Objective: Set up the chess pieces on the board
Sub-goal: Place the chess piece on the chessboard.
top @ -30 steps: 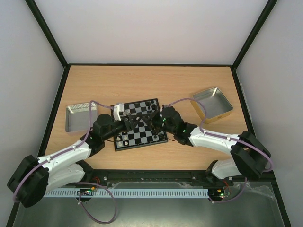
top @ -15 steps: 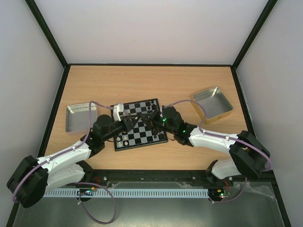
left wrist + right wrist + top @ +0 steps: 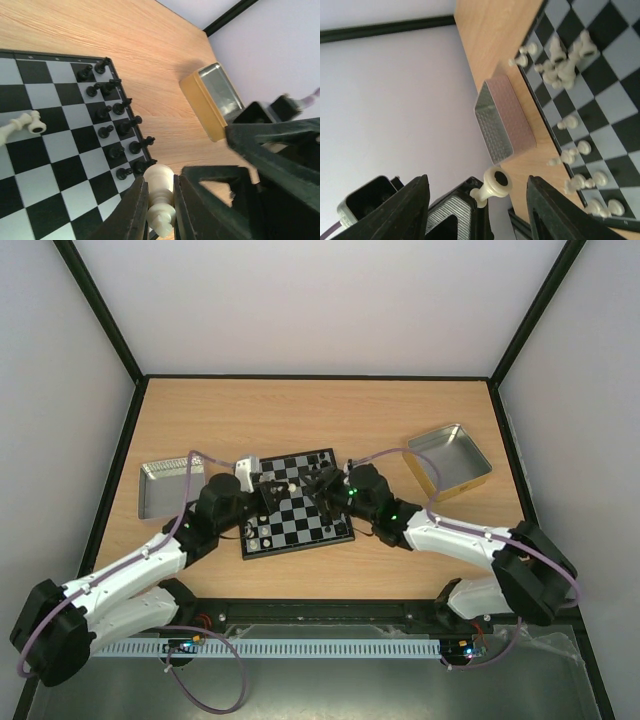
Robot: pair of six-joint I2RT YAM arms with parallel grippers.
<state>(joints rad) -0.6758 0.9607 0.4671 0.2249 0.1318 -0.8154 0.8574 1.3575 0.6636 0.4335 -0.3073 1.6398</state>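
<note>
The dark edge square by the lone upright pawn is empty, so the robot's left gripper needs to tilt left in the top view next, then go down onto that square.
The board [image 3: 300, 525] lies mid-table with both grippers above its far half. My left gripper [image 3: 160, 181] is shut on a cream-white chess piece [image 3: 161, 202], seen between the arms in the top view [image 3: 291, 485]. My right gripper [image 3: 476, 181] stands open around that same piece [image 3: 493, 185], whose round base faces its camera without touching either finger. Black pieces [image 3: 116, 120] line one edge of the board [image 3: 50, 150] and white pieces [image 3: 580, 170] line the opposite edge [image 3: 615, 100]. Several white pieces [image 3: 22, 125] lie on their sides on the checks.
A silver tin [image 3: 160, 488] sits left of the board and a gold-sided tin [image 3: 450, 460] sits to its right, also seen in the left wrist view [image 3: 210, 102]. The left tin [image 3: 502, 122] shows in the right wrist view. Black-framed walls enclose the table.
The left gripper has closed on the white piece and the right gripper has opened off it. The grippers have moved slightly apart, the left one to the left and the right one to the right.
</note>
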